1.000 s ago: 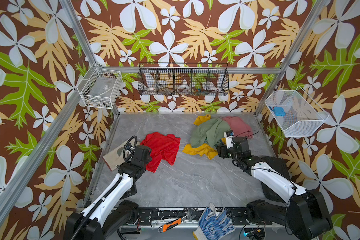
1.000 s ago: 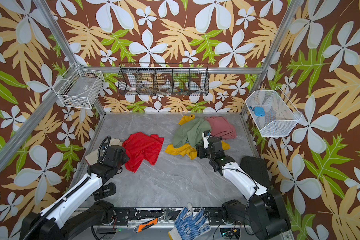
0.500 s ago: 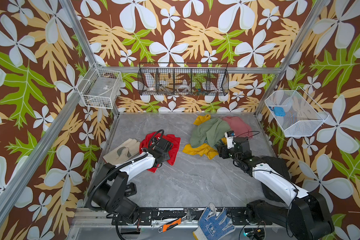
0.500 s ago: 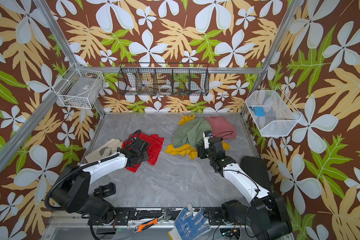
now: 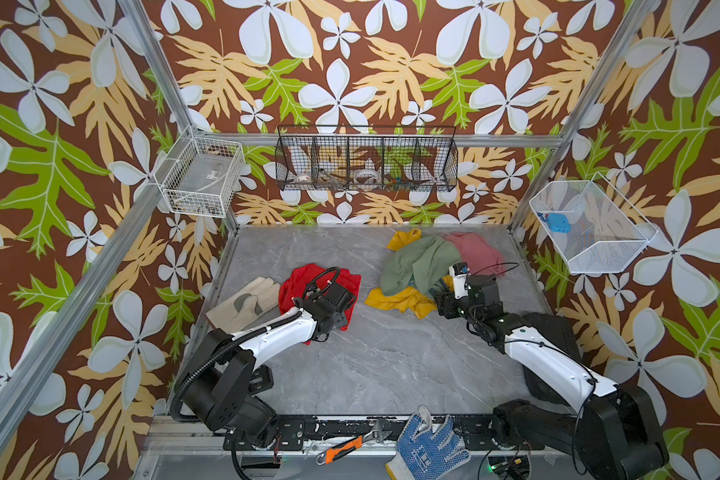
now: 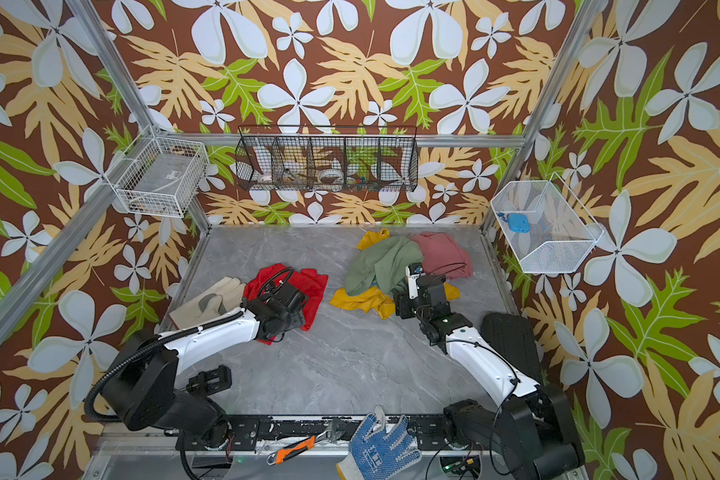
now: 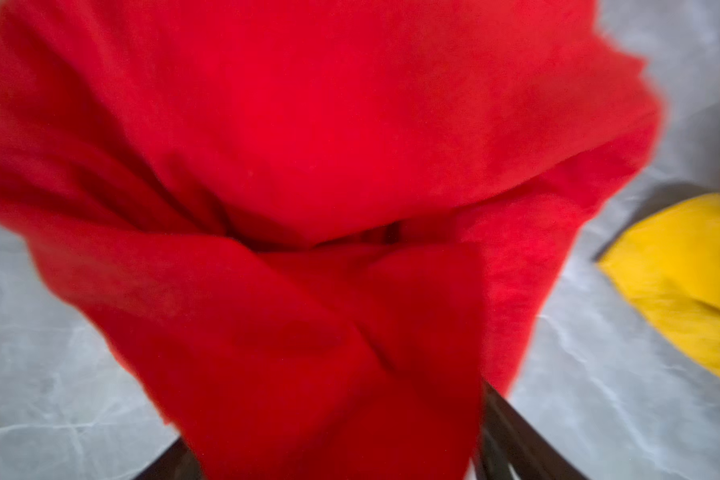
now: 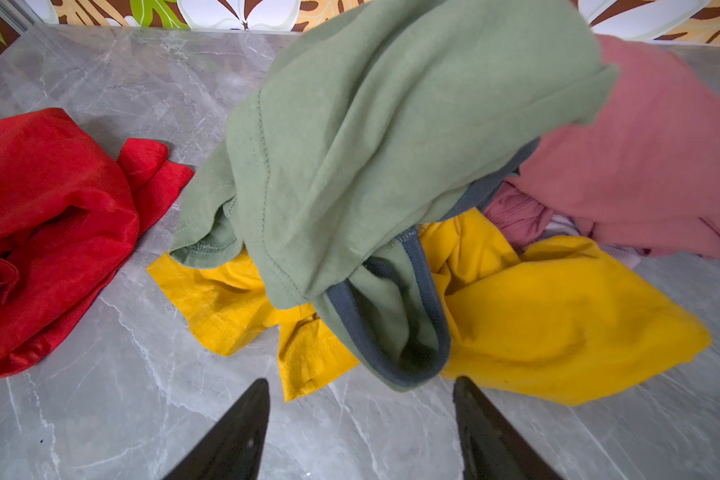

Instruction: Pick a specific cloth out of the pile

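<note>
The red cloth's fold by the pile lies between my left gripper and the yellow cloth, so I will move my left gripper's open fingers toward the pile next and close them there.
The red cloth (image 5: 298, 282) lies bunched on the grey table, left of the pile (image 5: 427, 259) and apart from it. My left gripper (image 5: 339, 309) sits low over the cloth's right part. In the left wrist view the cloth (image 7: 308, 145) fills much of the picture, blurred, and a fold hangs between the two dark fingers (image 7: 512, 436), which stand wide apart: open. My right gripper (image 8: 361, 388) is open and holds nothing, its tips just short of the green cloth's grey hem (image 8: 408, 365). The pile shows green, pink (image 8: 661, 145) and yellow (image 8: 558, 316) cloths.
A beige work glove (image 5: 246, 299) lies left of the red cloth by the table edge. A blue dotted glove (image 5: 429, 451) and an orange-handled wrench (image 5: 348, 442) rest on the front rail. Wire baskets (image 5: 366, 160) hang on the walls.
My left gripper has moved right from the red cloth's left edge onto the cloth and has opened from shut. The beige glove is now uncovered. The right arm has stayed still.
</note>
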